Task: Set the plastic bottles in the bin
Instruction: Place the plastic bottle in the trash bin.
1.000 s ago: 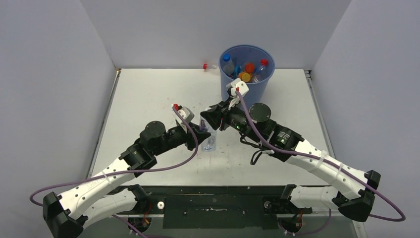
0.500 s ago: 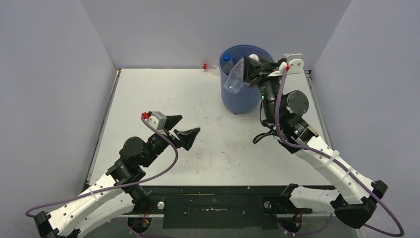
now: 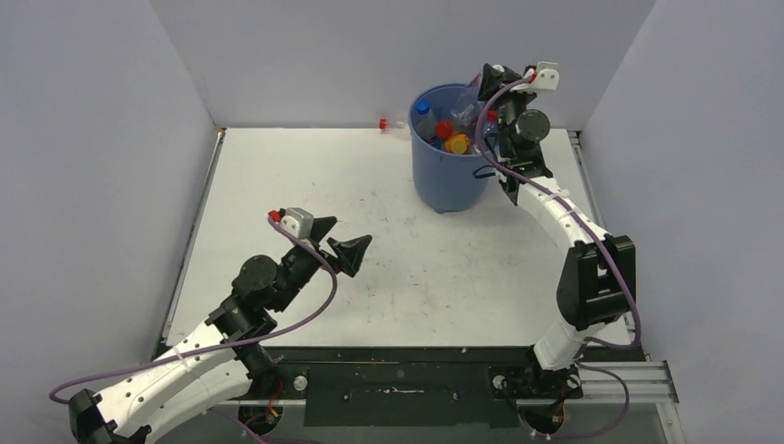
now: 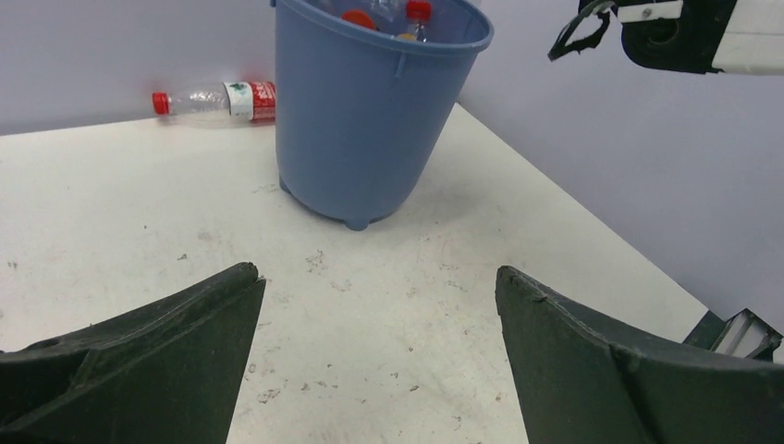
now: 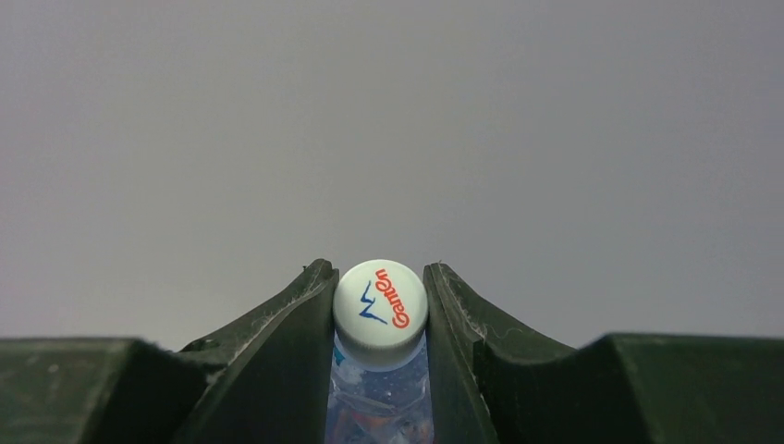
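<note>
My right gripper shifts to the left in the top view next, over the blue bin's open middle point(image 3: 457, 118), since it still hangs over the bin's rim.
The blue bin point(image 3: 448, 180) stands at the back of the table and holds several plastic bottles point(image 3: 451, 136) with red, blue and orange caps. My right gripper point(image 3: 490, 81) hangs over the bin's right rim. It is shut on the white cap point(image 5: 380, 310) of a clear bottle whose body hangs down below the fingers point(image 5: 300, 324). One clear bottle with a red cap and red label point(image 3: 390, 124) lies on the table behind the bin, also seen in the left wrist view point(image 4: 217, 100). My left gripper point(image 3: 349, 231) hovers over mid-table, open and empty point(image 4: 374, 275), facing the bin point(image 4: 356, 111).
Grey walls close in the table on the left, back and right. The right arm point(image 3: 555, 208) stretches up along the table's right side. The loose bottle lies close to the back wall.
The clear bottle left mid-table in my right gripper, which carried it up over the bin. My left gripper opened, let go and drew back to the left.
</note>
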Tool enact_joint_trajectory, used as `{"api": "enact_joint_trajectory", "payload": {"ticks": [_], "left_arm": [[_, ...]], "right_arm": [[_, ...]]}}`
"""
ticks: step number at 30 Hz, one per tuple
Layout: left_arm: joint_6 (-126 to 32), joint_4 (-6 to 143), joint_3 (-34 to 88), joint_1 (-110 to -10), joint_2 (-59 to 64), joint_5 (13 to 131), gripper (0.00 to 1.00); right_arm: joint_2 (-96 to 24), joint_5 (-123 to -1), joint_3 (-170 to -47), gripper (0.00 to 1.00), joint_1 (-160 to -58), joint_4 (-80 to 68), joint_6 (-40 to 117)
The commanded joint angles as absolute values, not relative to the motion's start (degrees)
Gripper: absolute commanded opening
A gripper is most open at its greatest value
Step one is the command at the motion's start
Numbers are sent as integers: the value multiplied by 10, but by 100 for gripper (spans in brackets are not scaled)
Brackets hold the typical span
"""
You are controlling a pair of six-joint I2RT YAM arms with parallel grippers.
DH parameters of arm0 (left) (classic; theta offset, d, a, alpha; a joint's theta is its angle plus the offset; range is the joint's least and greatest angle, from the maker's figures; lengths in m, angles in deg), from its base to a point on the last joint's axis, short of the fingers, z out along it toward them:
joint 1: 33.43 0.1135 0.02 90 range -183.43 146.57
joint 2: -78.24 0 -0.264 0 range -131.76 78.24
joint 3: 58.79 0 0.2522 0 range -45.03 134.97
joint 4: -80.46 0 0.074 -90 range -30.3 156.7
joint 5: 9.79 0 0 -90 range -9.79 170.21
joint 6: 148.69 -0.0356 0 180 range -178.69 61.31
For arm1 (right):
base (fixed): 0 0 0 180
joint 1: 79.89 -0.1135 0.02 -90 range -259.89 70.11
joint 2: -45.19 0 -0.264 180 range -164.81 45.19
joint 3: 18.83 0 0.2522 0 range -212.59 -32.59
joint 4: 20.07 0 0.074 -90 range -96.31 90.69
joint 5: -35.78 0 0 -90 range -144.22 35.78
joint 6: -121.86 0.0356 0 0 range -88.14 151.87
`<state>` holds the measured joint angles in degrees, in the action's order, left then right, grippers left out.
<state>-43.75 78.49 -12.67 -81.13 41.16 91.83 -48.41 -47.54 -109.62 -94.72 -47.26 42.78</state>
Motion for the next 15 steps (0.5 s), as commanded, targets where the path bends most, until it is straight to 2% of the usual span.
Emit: {"api": "enact_joint_trajectory", "payload": {"ticks": [1, 8, 15], "left_arm": [[-414, 833, -143, -805, 401, 931, 96], [-403, 835, -154, -791, 412, 954, 96], [-377, 806, -120, -758, 379, 983, 96]], "right_arm": [[-524, -573, -1162, 5, -910, -597, 506], [-576, -588, -1176, 5, -916, -579, 518], [-558, -518, -1182, 8, -975, -417, 348]]}}
